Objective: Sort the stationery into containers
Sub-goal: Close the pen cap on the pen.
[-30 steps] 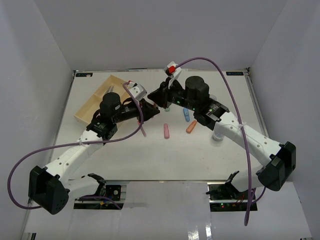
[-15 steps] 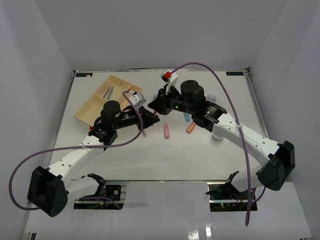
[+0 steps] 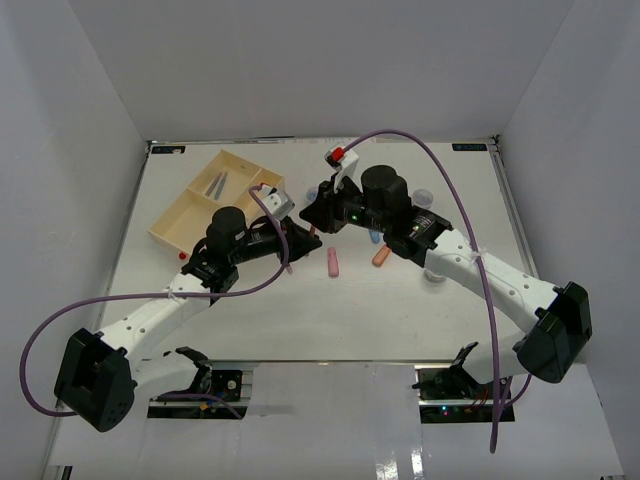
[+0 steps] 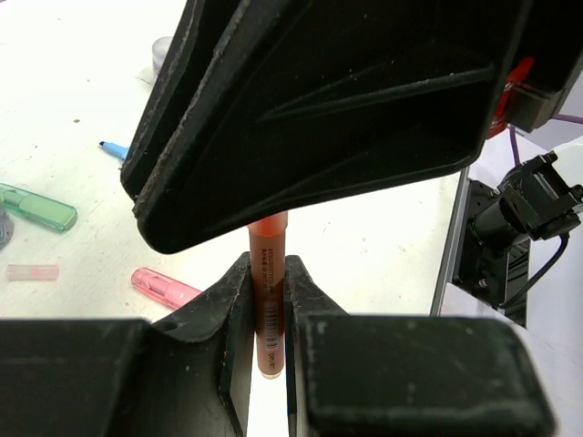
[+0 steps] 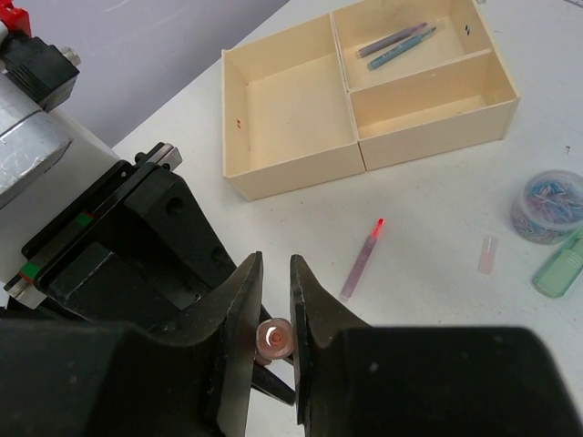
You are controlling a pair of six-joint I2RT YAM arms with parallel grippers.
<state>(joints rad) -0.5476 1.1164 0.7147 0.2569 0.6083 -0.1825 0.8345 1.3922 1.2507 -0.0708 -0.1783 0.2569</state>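
The compartment holding pens lies outward of my left gripper, to the left in the top view. I will swing there, lower and release this orange pen beside them.
A thin orange pen (image 4: 269,309) is held above the table by both grippers at once. My left gripper (image 4: 267,264) is shut on its barrel near one end. My right gripper (image 5: 276,273) is shut on the other end, where the pen (image 5: 274,339) shows end-on between the jaws. The two grippers meet mid-table (image 3: 310,226). The cream tray (image 3: 172,222) lies at the far left; its far compartment holds two pens (image 5: 393,41), and its other compartments (image 5: 291,109) show nothing inside.
On the table lie a pink marker (image 3: 333,264), an orange marker (image 3: 382,256), a blue marker (image 3: 373,237), a green marker (image 5: 563,264), a thin pink pen (image 5: 362,262) and a jar of clips (image 5: 547,208). Another jar (image 3: 437,272) sits by the right arm.
Both wrists have shifted a little toward the near side, keeping the pen between them. The grips look the same.
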